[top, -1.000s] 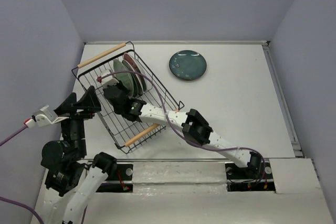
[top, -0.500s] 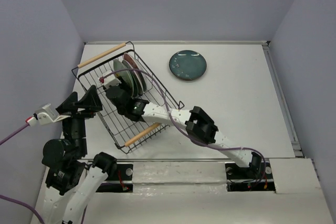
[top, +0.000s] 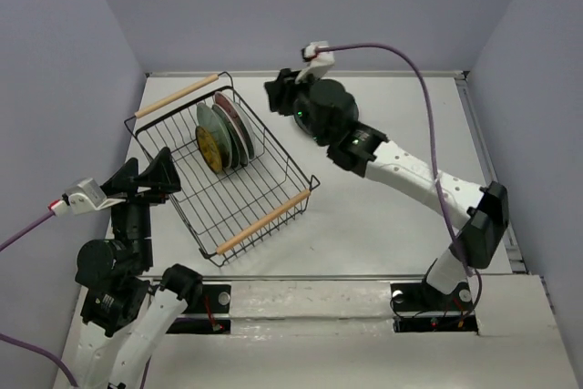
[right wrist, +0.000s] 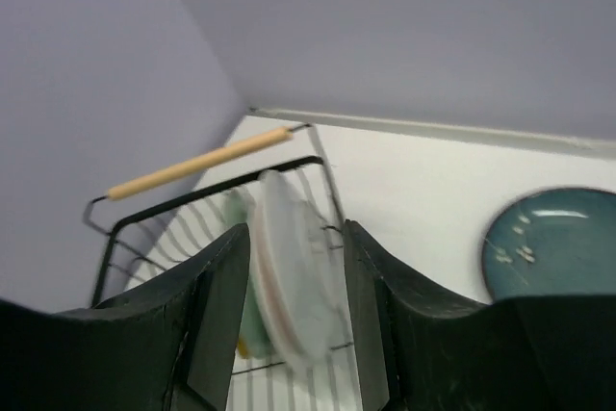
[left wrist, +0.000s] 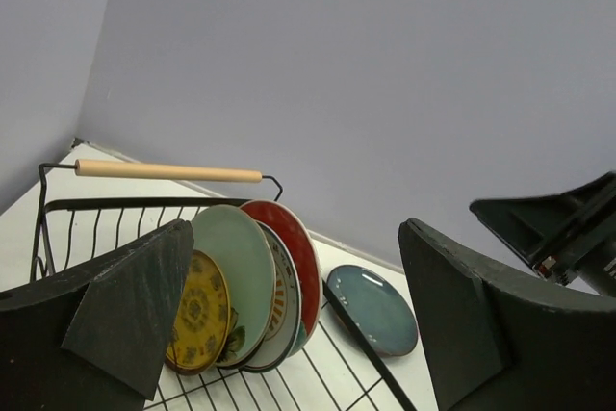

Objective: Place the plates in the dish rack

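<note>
Next, my right gripper moves past the dark teal plate (left wrist: 373, 308), turns and lowers onto its rim away from the rack: only it lies flat on the tabletop.
The black wire dish rack (top: 267, 222) stands at the left, with several plates on edge in a row. In the left wrist view these are the small yellow plate (left wrist: 197, 310), the pale mint plate (left wrist: 236, 262), the cream-orange plate (left wrist: 280, 300) and the red plate (left wrist: 300, 247). The dark teal plate (left wrist: 373, 308) lies flat on the table just beyond the rack and also shows in the right wrist view (right wrist: 553, 238). From the top my right arm hides it. My right gripper (top: 282, 93) is open and empty above the table near the rack's far corner. My left gripper (top: 146, 179) is open and empty at the rack's left side.
The rack's wooden handles (top: 178, 95) lie at its far and near ends. The white table (top: 410, 134) ends at a raised rim on the right and at purple walls behind and to the left. My right arm's cable (top: 419, 79) arcs over the back right.
My right gripper has pulled out of the rack and swung to the back, over the dark teal plate. The yellow plate now stands in view at the front of the row. My left arm barely moved.
</note>
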Available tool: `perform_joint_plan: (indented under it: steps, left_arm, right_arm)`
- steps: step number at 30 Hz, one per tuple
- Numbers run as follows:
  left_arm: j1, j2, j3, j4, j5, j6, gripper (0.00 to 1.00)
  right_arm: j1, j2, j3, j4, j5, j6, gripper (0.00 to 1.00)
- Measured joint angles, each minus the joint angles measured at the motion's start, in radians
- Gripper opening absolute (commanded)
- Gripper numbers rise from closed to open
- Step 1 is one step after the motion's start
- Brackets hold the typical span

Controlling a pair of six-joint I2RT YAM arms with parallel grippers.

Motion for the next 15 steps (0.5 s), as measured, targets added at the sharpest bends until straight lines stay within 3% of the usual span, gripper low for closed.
perform_joint_plan:
  steps: [4,8,15]
  left_arm:
    - [0.0,0.0,0.0,0.001,0.012,0.0,0.99]
    - [0.0,0.004,-0.001,0.002,0.025,0.0,0.99]
    - [0.0,0.021,-0.006,0.008,0.048,0.0,0.99]
  right_arm:
    - [-0.276,-0.102,-0.243,0.008,-0.14,0.178,0.49]
    - [-0.517,-0.065,-0.394,-0.026,-0.226,0.306,0.49]
    - [-0.734,0.035,-0.519,0.057,-0.46,0.491,0.48]
